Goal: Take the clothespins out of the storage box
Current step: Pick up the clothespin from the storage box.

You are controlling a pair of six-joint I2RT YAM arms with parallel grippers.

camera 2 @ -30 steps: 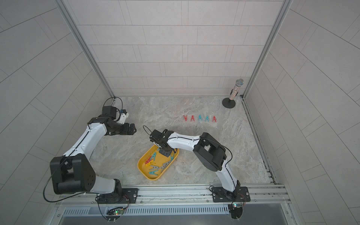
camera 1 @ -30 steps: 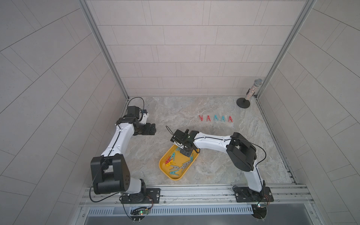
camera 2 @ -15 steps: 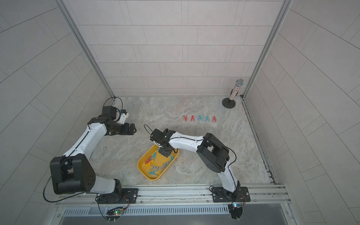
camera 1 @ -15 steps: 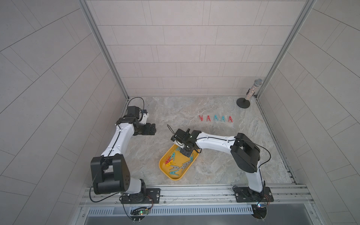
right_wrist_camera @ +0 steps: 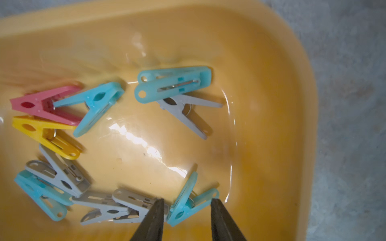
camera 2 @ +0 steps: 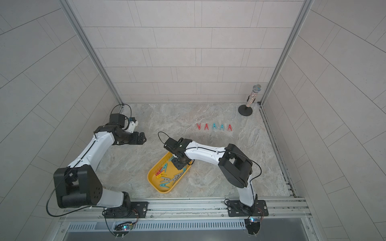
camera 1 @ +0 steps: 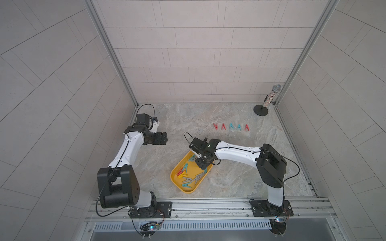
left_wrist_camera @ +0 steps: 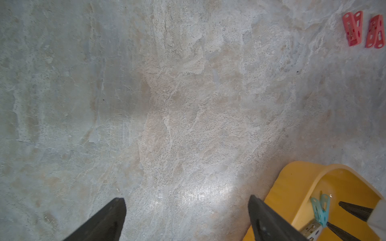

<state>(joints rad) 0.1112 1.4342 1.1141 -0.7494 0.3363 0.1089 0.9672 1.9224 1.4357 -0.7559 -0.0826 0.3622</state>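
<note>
My right gripper's open fingers are still above the teal clothespin's leg (right_wrist_camera: 185,193) by the grey ones. They need to go down farther next and close over that leg.
The yellow storage box (camera 1: 189,191) (camera 2: 165,191) lies at the front middle of the table with several clothespins (camera 1: 188,177) in red, teal, grey and yellow inside. My right gripper (camera 1: 201,163) (camera 2: 178,163) reaches down into its far end. In the right wrist view this gripper (right_wrist_camera: 187,200) is open, its fingers either side of a teal clothespin (right_wrist_camera: 183,208) on the box floor (right_wrist_camera: 271,104), with gaps on both sides. My left gripper (camera 1: 165,138) (left_wrist_camera: 186,197) is open over bare table, left of the box (left_wrist_camera: 296,187).
A row of several red and teal clothespins (camera 1: 231,126) (camera 2: 214,126) lies on the marble table behind the box. A glittery microphone on a round black stand (camera 1: 269,99) is in the back right corner. Tiled walls enclose three sides.
My right gripper's jaws have spread apart inside the box, and that arm has shifted slightly. The left arm has not moved.
</note>
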